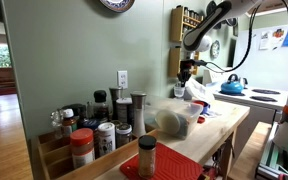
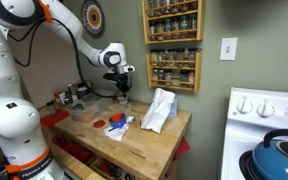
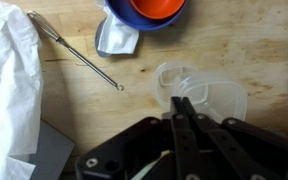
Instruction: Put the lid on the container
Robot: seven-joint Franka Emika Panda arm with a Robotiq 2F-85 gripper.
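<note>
The round clear cup [image 3: 167, 78] stands below my gripper, so my gripper should go down next, put the clear plastic lid [image 3: 209, 92] onto the cup and let go of the lid's rim.
The container [image 1: 174, 120] is a round clear cup, standing open on the wooden counter; it also shows in an exterior view [image 2: 84, 110]. The gripper [image 3: 181, 100] is shut on the rim of the clear plastic lid [image 3: 209, 92] and holds it above the counter. In both exterior views the gripper [image 1: 187, 72] [image 2: 121, 88] hangs over the counter, above the container. The container also shows in the wrist view, close to the tips of the gripper.
A white cloth [image 3: 9, 90] [image 2: 159, 108] lies on the counter. A blue bowl with an orange piece [image 3: 149, 12] and a thin metal utensil [image 3: 79, 55] lie near it. Spice jars [image 1: 94, 130] crowd one end. A blue kettle [image 2: 279, 155] sits on the stove.
</note>
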